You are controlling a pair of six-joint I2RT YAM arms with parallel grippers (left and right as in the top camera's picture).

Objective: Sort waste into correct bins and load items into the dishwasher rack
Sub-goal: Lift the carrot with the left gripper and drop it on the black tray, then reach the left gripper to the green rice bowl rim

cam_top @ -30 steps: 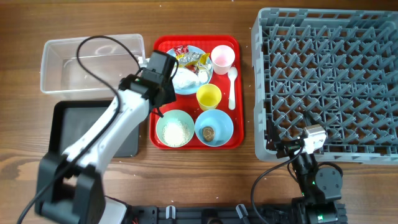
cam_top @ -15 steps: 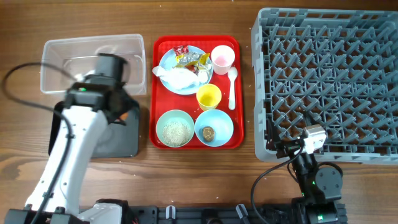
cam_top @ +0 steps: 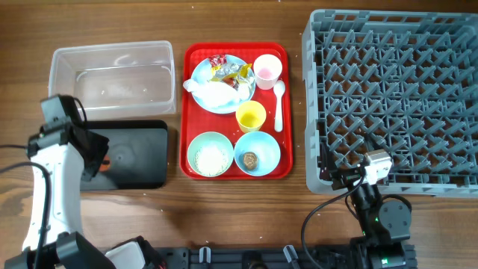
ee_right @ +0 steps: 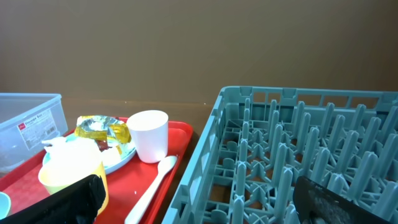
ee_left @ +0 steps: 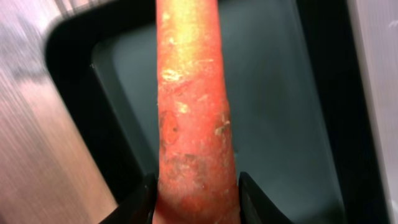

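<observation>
My left gripper should next move down toward the bottom of the black bin below it and open to let go of the orange carrot [ee_left: 193, 112], since the bottom of the bin is bare.
My left gripper [cam_top: 99, 160] is shut on the orange carrot [ee_left: 193, 112] and holds it over the left end of the black bin [cam_top: 134, 154]; the bin floor [ee_left: 280, 124] lies below it. The clear bin [cam_top: 112, 75] sits behind. The plate [cam_top: 200, 75] carries red and yellow wrappers [cam_top: 228, 69] and white tissue [cam_top: 213, 93]. One bowl [cam_top: 210, 155] holds rice grains, the other [cam_top: 257, 153] a brown lump. The pink cup [cam_top: 267, 69], yellow cup [cam_top: 251, 116] and spoon [cam_top: 278, 104] stand beside them. My right gripper [cam_top: 340, 178] is open and empty at the front left corner of the grey rack [cam_top: 396, 97].
All dishes rest on a flat red tray [cam_top: 285, 161] between the bins and the rack. The right wrist view shows the rack wall [ee_right: 205, 149] close by, with the spoon [ee_right: 152, 180] and pink cup [ee_right: 147, 134] to its left.
My left arm swung left from the tray, past the clear bin, carrying the carrot to the left end of the black bin. The right arm has not moved.
</observation>
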